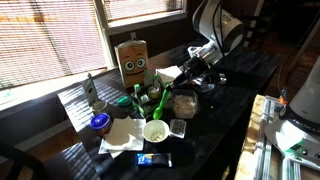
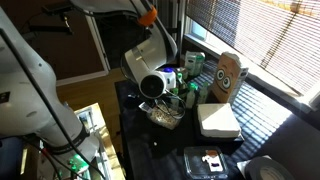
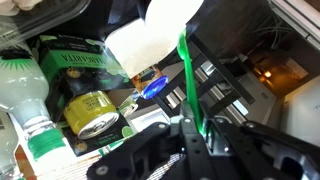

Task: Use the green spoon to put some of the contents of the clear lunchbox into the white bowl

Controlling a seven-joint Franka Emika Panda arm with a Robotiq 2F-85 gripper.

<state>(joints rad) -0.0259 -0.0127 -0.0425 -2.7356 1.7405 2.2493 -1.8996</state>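
The open top of the clear lunchbox [image 1: 184, 102] leaves room. I will next swing my gripper away from the white bowl [image 1: 155, 130] while I turn the green spoon and lower it onto the lunchbox.
My gripper [image 1: 184, 76] is shut on the handle of the green spoon [image 1: 164, 97], which slants down beside the clear lunchbox [image 1: 184, 102] with its pale crumbly contents. The white bowl [image 1: 155, 130] stands just in front of the lunchbox, near the spoon's low end. In the wrist view the jaws [image 3: 192, 126] clamp the green spoon [image 3: 184, 75], and its far end lies against a white rounded shape that looks like the bowl [image 3: 170, 22]. The lunchbox also shows in an exterior view [image 2: 166, 116], partly behind the arm's wrist. I cannot tell whether the spoon carries anything.
A small clear square container [image 1: 178, 127], a blue round object [image 1: 99, 122], white napkins [image 1: 122, 138] and a blue packet [image 1: 153, 159] surround the bowl. Green bottles [image 1: 137, 98] and a cardboard box with a face [image 1: 132, 60] stand behind. A can [image 3: 92, 113] is close by.
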